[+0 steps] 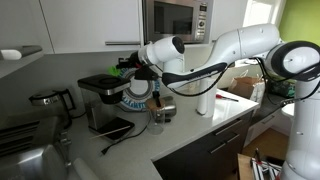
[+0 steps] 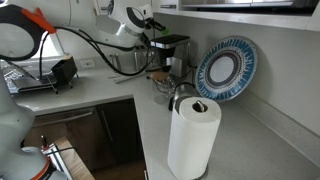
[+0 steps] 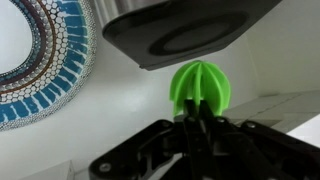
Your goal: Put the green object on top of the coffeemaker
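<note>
My gripper should next move down and farther over the coffeemaker's flat black top (image 1: 105, 80) (image 3: 197, 34), which is just below it, to release the green object. The green object is still at the edge of that top.
The green object (image 3: 200, 88) is a small ribbed bright green lump, held between my gripper's (image 3: 190, 118) shut black fingers. In an exterior view it shows as a green speck (image 1: 122, 63) at the gripper (image 1: 128, 66), just above the rear of the flat black top of the coffeemaker (image 1: 103, 90). In the wrist view the coffeemaker's dark top (image 3: 190, 32) lies directly beyond the green object. In the exterior view from the opposite side, the gripper (image 2: 150, 25) hovers over the coffeemaker (image 2: 172, 48); the green object shows there as a small green blob at the gripper's fingertips.
A blue patterned plate (image 1: 136, 96) (image 2: 226, 68) (image 3: 40, 50) leans on the wall by the coffeemaker. A paper towel roll (image 2: 193, 135) stands nearby, with a dark-handled jug (image 1: 50, 103), a microwave (image 1: 175, 18) overhead and a dish rack (image 2: 50, 72).
</note>
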`<state>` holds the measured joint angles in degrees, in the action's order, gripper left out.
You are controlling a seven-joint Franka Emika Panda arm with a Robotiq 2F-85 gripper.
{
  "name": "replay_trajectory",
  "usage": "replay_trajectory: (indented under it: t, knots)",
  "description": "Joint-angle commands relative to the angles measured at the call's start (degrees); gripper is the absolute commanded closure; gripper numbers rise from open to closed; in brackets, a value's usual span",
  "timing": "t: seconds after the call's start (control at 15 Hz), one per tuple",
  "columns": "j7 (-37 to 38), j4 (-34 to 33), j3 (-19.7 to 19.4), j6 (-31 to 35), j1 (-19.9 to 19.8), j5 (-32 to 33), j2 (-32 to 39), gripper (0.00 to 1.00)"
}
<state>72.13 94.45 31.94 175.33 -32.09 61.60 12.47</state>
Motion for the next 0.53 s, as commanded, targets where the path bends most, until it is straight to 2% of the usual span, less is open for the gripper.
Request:
replay_trajectory:
  t: [0.0,0.07,0.13,0.27,0.47]
  knots:
    - [2.8,-3.2,-1.6,-2.3,3.0,4.0,3.0,0.98]
    - [3.2,-3.6,-1.8,-2.6,3.4,4.3,3.5,0.98]
    - [3.4,-3.9,-1.9,-2.9,3.7,4.5,3.8,0.71]
    - [3.3,-4.4,-2.2,-3.5,4.2,4.4,4.6,0.61]
    - [3.0,-4.6,-2.3,-4.0,4.5,3.9,5.1,0.39]
